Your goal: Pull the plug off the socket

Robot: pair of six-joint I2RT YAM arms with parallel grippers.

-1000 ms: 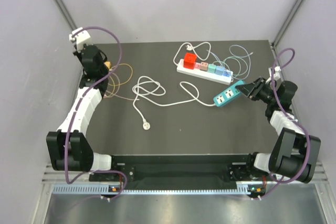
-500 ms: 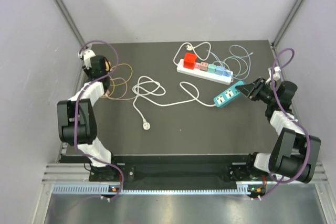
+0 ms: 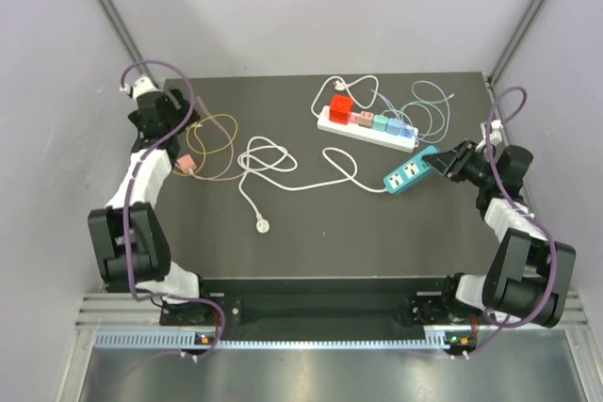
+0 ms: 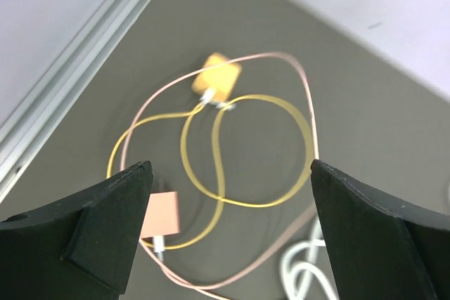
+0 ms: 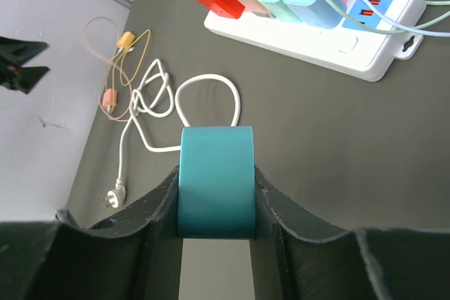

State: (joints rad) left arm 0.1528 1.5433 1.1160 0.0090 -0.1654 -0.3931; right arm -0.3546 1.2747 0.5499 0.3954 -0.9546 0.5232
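My left gripper next moves back and to the right in the top view, down onto the white cord's single run between coil and loose plug.
My right gripper (image 5: pixel 214 173) is shut on the end of a teal socket strip (image 3: pixel 407 171), holding it at the table's right side. No plug sits in the sockets that show. An orange plug (image 4: pixel 216 79) on a yellow cable and a pink plug (image 4: pixel 162 214) on a pink cable lie on the dark table at the far left. My left gripper (image 4: pixel 228 166) hangs open above them with nothing between its fingers. In the top view that gripper (image 3: pixel 174 118) is over the cable loops beside the pink plug (image 3: pixel 186 165).
A white power strip (image 3: pixel 367 127) with red, pink, green and blue adapters lies at the back, pale cables trailing behind it. The teal strip's white cord (image 3: pixel 268 159) coils across the middle and ends in a loose plug (image 3: pixel 263 225). Grey walls close in on both sides.
My left gripper has opened wide and come down towards the orange plug, which lies on the table. The left arm has shifted at the back left. The right arm has not moved.
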